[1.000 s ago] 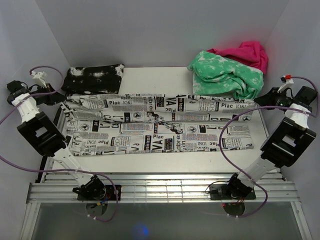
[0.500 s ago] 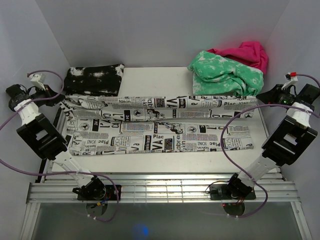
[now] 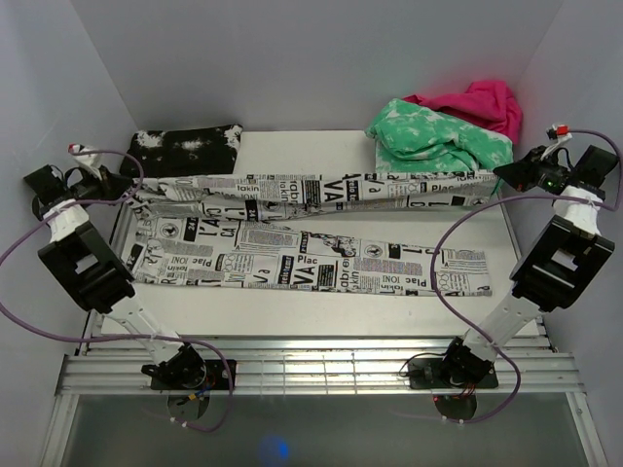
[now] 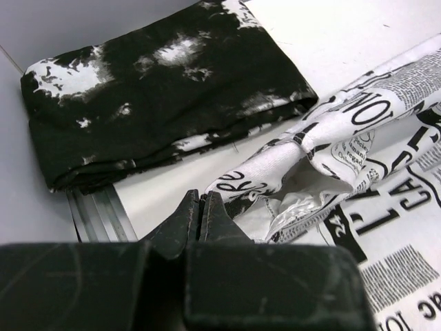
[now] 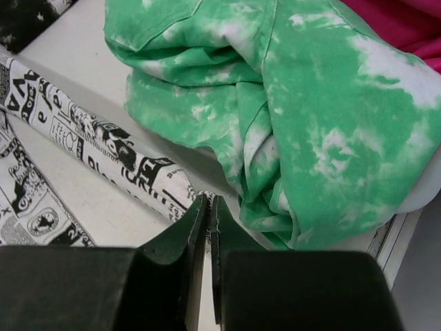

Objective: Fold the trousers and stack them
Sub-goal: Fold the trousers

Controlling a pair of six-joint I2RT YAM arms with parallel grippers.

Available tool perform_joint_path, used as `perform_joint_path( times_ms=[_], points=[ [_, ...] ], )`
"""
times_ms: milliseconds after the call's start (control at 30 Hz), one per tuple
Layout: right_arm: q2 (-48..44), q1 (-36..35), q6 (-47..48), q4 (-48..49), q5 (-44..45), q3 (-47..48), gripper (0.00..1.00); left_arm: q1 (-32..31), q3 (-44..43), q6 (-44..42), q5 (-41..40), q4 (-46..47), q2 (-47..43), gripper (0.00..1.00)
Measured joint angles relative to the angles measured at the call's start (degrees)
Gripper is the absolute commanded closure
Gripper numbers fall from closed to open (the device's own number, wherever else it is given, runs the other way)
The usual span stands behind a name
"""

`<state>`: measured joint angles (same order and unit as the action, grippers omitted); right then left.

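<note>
The near leg is flat and the far leg is lifted, so my left gripper will move back and down over the near leg's waist end (image 3: 147,268).
The newspaper-print trousers (image 3: 311,258) lie lengthwise across the table. Their far leg (image 3: 321,187) is lifted and stretched taut between the two grippers. My left gripper (image 3: 115,185) is shut on the waist end of the trousers (image 4: 289,165) at the far left. My right gripper (image 3: 508,173) is shut on the hem end of the trousers (image 5: 117,155) at the far right, next to the green garment. The near leg lies flat on the table.
A folded black white-speckled garment (image 3: 183,152) lies at the back left, also in the left wrist view (image 4: 158,83). A green-and-white mottled garment (image 3: 438,141) and a pink cloth (image 3: 477,100) are heaped at the back right. The green garment (image 5: 296,103) is close to my right fingers.
Both grippers have lifted and pulled the far leg back. It has drawn into a taut narrow band, and the near leg has spread flat.
</note>
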<state>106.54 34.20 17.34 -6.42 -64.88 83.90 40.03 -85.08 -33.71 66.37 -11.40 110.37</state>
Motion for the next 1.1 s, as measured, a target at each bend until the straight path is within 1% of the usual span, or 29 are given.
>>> perform_joint_path(
  times_ms=[100, 167, 233, 367, 433, 600, 667, 733, 767, 833, 867, 900, 933, 967, 1100],
  points=[
    [-1.05, 0.61, 10.19, -7.39, -0.76, -0.44, 0.92, 2.32, 4.31, -4.35, 2.95, -0.96, -3.17, 1.0],
    [-3.13, 1.22, 19.89, -12.98, -0.85, -2.49, 0.92, 4.44, 7.41, -8.0, 5.09, -3.21, -5.7, 1.0],
    [-5.88, 2.12, 27.39, -17.81, -0.72, -5.4, 0.92, 6.78, 10.21, -11.08, 6.97, -5.27, -7.89, 1.0],
    [-10.4, 4.94, 37.68, -26.29, -0.87, -9.09, 0.92, 11.04, 14.29, -15.87, 9.99, -8.92, -10.1, 1.0],
    [-11.39, 6.64, 42.16, -30.27, -1.4, -8.98, 0.92, 12.5, 15.96, -17.77, 11.17, -10.64, -10.62, 1.0],
    [-11.65, 9.94, 56.78, -44.06, -1.66, -6.97, 0.92, 14.8, 18.27, -22.27, 13.7, -14.71, -11.26, 1.0],
    [-11.67, 11.28, 64.04, -49.79, -1.11, -6.95, 0.92, 15.56, 18.21, -26.53, 14.75, -18.75, -11.37, 1.0],
    [-12.02, 12.2, 70.58, -53.81, -0.09, -8.17, 0.91, 16.57, 17.81, -33.22, 15.26, -25.18, -11.26, 0.98],
    [-12.22, 12.59, 72.81, -55.15, 0.5, -9.16, 0.81, 17.2, 17.51, -37.64, 15.41, -29.16, -10.99, 0.83],
    [-12.74, 13.57, 77.88, -57.77, 2.43, -12.81, 0.53, 18.53, 15.91, -47.43, 15.41, -38.32, -9.35, 0.69],
    [-12.79, 14.08, 80.0, -58.66, 3.8, -14.8, 0.5, 19.32, 14.91, -53.18, 15.1, -43.34, -7.91, 0.51],
    [-12.85, 14.49, 82.12, -58.88, 5.18, -16.81, 0.48, 20.17, 14.05, -58.45, 14.8, -47.69, -6.32, 0.47],
    [-12.94, 14.86, 83.84, -59.3, 6.64, -18.56, 0.45, 21.11, 13.64, -62.16, 14.23, -51.15, -4.7, 0.45],
    [-13.05, 15.21, 85.2, -59.76, 7.89, -20.02, 0.43, 22.27, 13.66, -65.37, 13.62, -53.88, -3.43, 0.44],
    [-13.55, 17.42, 89.48, -62.71, 11.06, -20.68, 0.41, 27.1, 14.29, -73.18, 11.54, -61.16, -1.73, 0.43]
  ],
)
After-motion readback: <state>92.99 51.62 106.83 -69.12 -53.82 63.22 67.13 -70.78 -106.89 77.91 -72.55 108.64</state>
